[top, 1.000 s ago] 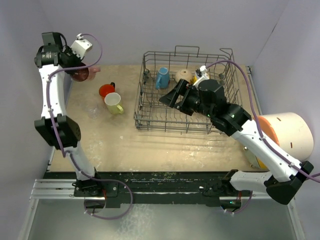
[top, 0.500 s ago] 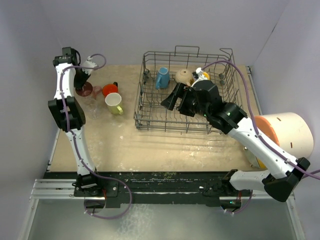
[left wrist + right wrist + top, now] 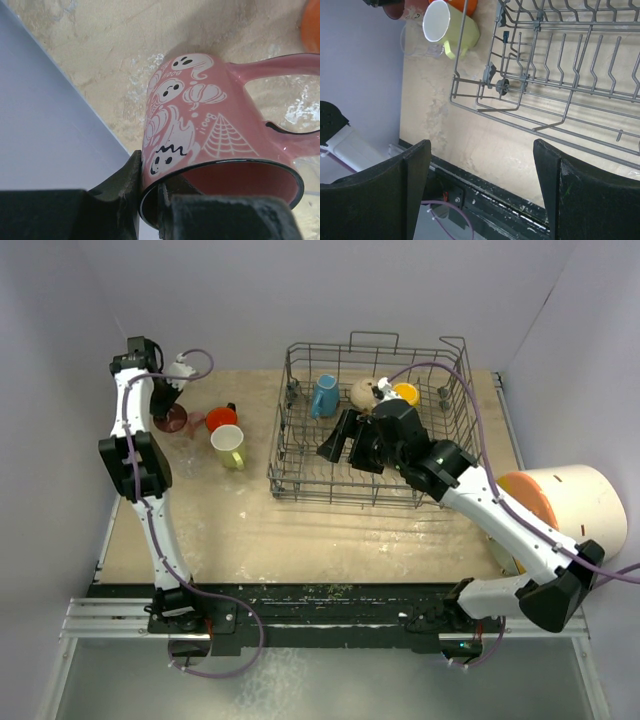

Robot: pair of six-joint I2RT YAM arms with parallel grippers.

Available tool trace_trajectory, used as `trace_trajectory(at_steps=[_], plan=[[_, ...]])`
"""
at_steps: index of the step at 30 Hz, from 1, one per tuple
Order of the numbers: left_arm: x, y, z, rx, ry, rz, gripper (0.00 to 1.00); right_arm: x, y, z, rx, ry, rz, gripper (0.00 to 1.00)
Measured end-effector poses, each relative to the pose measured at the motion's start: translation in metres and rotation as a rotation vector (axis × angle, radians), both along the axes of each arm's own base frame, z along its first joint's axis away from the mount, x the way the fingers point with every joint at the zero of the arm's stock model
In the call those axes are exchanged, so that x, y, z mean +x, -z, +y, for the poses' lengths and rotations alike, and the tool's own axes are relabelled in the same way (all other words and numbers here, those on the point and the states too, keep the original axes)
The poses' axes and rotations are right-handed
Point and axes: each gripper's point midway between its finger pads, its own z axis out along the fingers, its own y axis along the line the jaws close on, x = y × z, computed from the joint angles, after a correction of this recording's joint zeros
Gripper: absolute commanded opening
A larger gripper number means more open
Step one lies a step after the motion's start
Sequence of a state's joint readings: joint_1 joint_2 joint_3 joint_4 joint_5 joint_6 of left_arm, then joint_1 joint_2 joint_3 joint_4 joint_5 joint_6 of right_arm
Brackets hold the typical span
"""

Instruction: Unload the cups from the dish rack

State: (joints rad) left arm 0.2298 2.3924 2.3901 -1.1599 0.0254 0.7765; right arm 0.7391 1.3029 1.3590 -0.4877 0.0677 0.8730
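I will move my right gripper outward and down next, turning onto the blue mug's handle (image 3: 317,405), which sticks out on the mug's near side.
The grey wire dish rack (image 3: 300,455) stands at the back middle. It holds a blue mug (image 3: 325,396), a beige cup (image 3: 364,392) and a yellow cup (image 3: 406,392). My right gripper (image 3: 345,448) is open and empty above the rack's front left part; its wrist view (image 3: 482,170) looks down past the rack's corner (image 3: 490,75). My left gripper (image 3: 147,175) is shut on the rim of the pink ghost mug (image 3: 200,115), one finger inside and one outside, low at the table's far left (image 3: 172,420). An orange cup (image 3: 220,418) and a pale yellow-green mug (image 3: 228,445) stand beside it.
A big white cylinder with an orange end (image 3: 565,502) lies at the right. The purple side wall (image 3: 45,125) is close to the pink mug. A clear glass (image 3: 420,42) stands by the yellow-green mug (image 3: 452,30). The black front rail (image 3: 330,600) edges the table.
My left arm has folded in and lowered the pink mug to the table beside the orange cup. My right gripper has shifted a little left over the rack, still open.
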Motion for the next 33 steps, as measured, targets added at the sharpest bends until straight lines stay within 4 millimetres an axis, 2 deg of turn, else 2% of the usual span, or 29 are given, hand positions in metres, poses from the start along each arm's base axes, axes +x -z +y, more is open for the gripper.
trace_trajectory(at_steps=[3,5,7,8,9,10,13,16,18,22,25,27,30,33], plan=[[0.005,0.006,0.001,0.001,-0.008,-0.007,0.27,0.004,0.008,0.001,-0.026,-0.002,0.006,0.85],[0.005,0.007,0.001,0.0,-0.012,-0.007,0.47,0.008,0.017,0.002,-0.052,0.003,0.013,0.86],[0.007,0.008,0.002,-0.001,-0.017,-0.012,0.72,0.013,0.026,0.003,-0.081,0.004,0.021,0.87],[0.008,0.008,0.002,-0.001,-0.021,-0.017,0.76,0.017,0.03,0.004,-0.098,0.007,0.023,0.87],[0.009,0.007,0.002,-0.005,-0.023,-0.024,0.92,0.025,0.034,0.004,-0.122,0.015,0.02,0.87],[0.011,0.006,0.002,-0.006,-0.027,-0.033,0.97,0.026,0.035,0.004,-0.126,0.015,0.02,0.87],[0.016,0.002,0.001,-0.01,-0.028,-0.057,0.99,0.046,0.043,0.005,-0.193,0.043,0.01,0.86],[0.015,-0.011,0.001,-0.013,-0.03,-0.082,0.99,0.079,0.051,0.011,-0.274,0.084,-0.012,0.84],[0.014,-0.032,-0.001,-0.016,-0.035,-0.119,0.99,0.105,0.061,0.018,-0.331,0.112,-0.026,0.83],[0.0,-0.098,-0.009,-0.019,-0.032,-0.23,0.99,0.166,0.083,0.042,-0.439,0.166,-0.066,0.8],[-0.025,-0.149,-0.022,-0.042,-0.018,-0.312,0.99,0.203,0.107,0.058,-0.511,0.189,-0.094,0.76],[-0.048,-0.172,-0.034,-0.069,-0.006,-0.342,0.99,0.221,0.125,0.063,-0.558,0.203,-0.106,0.74],[-0.089,-0.184,-0.053,-0.115,0.018,-0.346,0.99,0.234,0.149,0.062,-0.616,0.212,-0.101,0.71],[-0.125,-0.179,-0.069,-0.159,0.036,-0.311,0.99,0.237,0.163,0.054,-0.655,0.218,-0.091,0.7]])
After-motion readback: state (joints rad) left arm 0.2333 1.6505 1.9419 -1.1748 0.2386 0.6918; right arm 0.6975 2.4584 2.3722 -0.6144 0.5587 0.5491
